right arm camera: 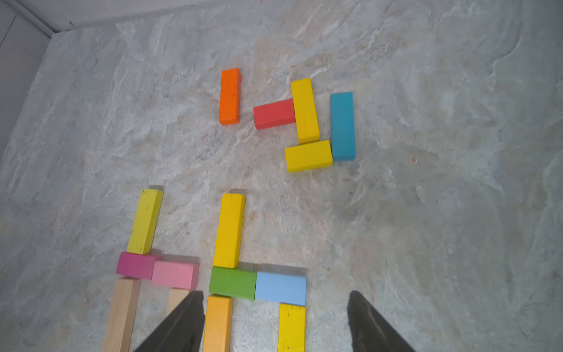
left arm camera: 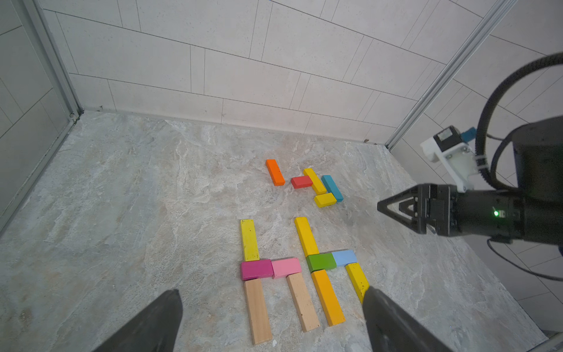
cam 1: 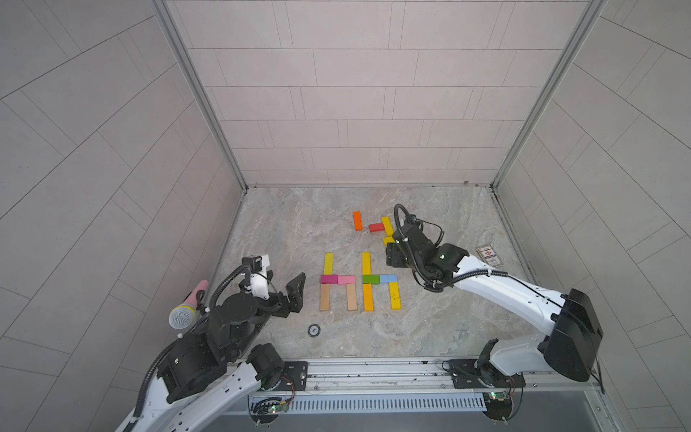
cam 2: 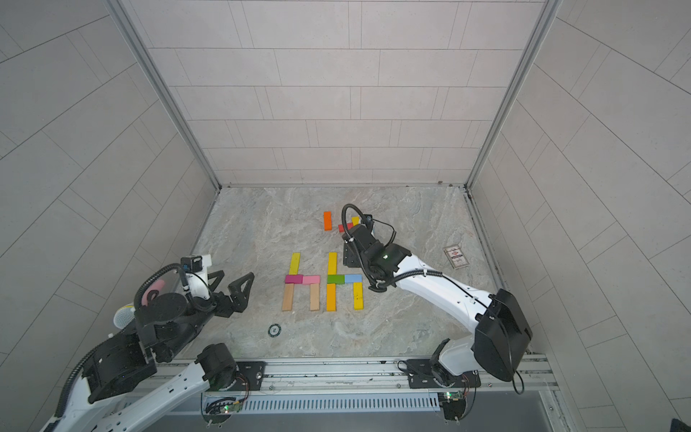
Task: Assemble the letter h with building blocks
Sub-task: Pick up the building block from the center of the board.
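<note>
My right gripper should next move outward, open, and go down over the middle of the teal block (right arm camera: 343,125), which is outward and below.
Two letter shapes of building blocks lie flat mid-table. One has a yellow-green bar (cam 1: 328,263), magenta (cam 1: 329,279) and pink (cam 1: 346,279) pieces and two wood bars (cam 1: 324,297). The other has a yellow bar (cam 1: 366,263), green (cam 1: 370,279), light blue (cam 1: 388,278), orange (cam 1: 368,297) and yellow (cam 1: 394,295). Farther back lie loose orange (cam 1: 357,220), red (cam 1: 376,227), yellow (cam 1: 387,226) and teal (right arm camera: 342,126) blocks. My right gripper (right arm camera: 275,292) hovers open and empty above the light blue block. Left of the shapes, my left gripper (left arm camera: 272,291) stands wide open and empty.
A pink-handled microphone (cam 1: 185,312) lies by the left wall under my left arm. A printed white card (cam 1: 490,255) sits at the right edge. A small round black disc (cam 1: 314,330) lies near the front. Tiled walls close three sides, and a metal rail (cam 1: 374,368) runs along the front.
</note>
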### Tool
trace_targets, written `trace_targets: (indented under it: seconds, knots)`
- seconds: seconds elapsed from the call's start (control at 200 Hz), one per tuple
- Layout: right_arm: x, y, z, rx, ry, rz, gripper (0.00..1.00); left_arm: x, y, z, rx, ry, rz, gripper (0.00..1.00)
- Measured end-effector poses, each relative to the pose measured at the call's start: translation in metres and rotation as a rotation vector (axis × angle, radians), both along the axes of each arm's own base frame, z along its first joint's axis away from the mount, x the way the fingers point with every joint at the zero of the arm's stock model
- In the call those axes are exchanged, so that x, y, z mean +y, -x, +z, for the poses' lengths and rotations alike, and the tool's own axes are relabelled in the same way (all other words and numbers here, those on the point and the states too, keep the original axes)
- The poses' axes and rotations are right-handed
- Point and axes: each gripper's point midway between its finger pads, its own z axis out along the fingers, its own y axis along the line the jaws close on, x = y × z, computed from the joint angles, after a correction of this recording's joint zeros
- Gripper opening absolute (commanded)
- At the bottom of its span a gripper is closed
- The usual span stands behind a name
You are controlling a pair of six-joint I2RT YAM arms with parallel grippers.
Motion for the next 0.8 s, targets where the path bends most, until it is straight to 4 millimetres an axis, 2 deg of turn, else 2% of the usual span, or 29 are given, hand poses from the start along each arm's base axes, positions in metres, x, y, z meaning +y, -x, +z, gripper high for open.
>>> trace_targets:
  seconds: [0.1,0.23,0.305,0.415,0.6,0.801]
  knots:
    - [-0.001,-0.035,-0.013,0.043,0.004,-0.013,0.79,-0.001,-0.001,-0.001,0.004,-0.005,0.001,1.00]
    - [-0.002,-0.076,-0.058,0.144,0.037,-0.034,0.75,-0.002,-0.003,-0.003,0.013,-0.016,0.005,1.00]
    - [-0.007,-0.095,-0.082,0.190,0.065,-0.056,0.70,-0.001,-0.003,-0.004,0.015,-0.021,0.009,1.00]
    - [-0.022,-0.113,-0.106,0.231,0.097,-0.094,0.66,-0.001,-0.004,-0.004,0.017,-0.026,0.014,1.00]
    - [-0.049,-0.136,-0.116,0.247,0.117,-0.138,0.59,-0.001,-0.005,-0.005,0.017,-0.028,0.017,1.00]
    - [-0.067,-0.154,-0.130,0.275,0.098,-0.141,0.59,-0.002,-0.006,-0.006,0.021,-0.032,0.017,1.00]
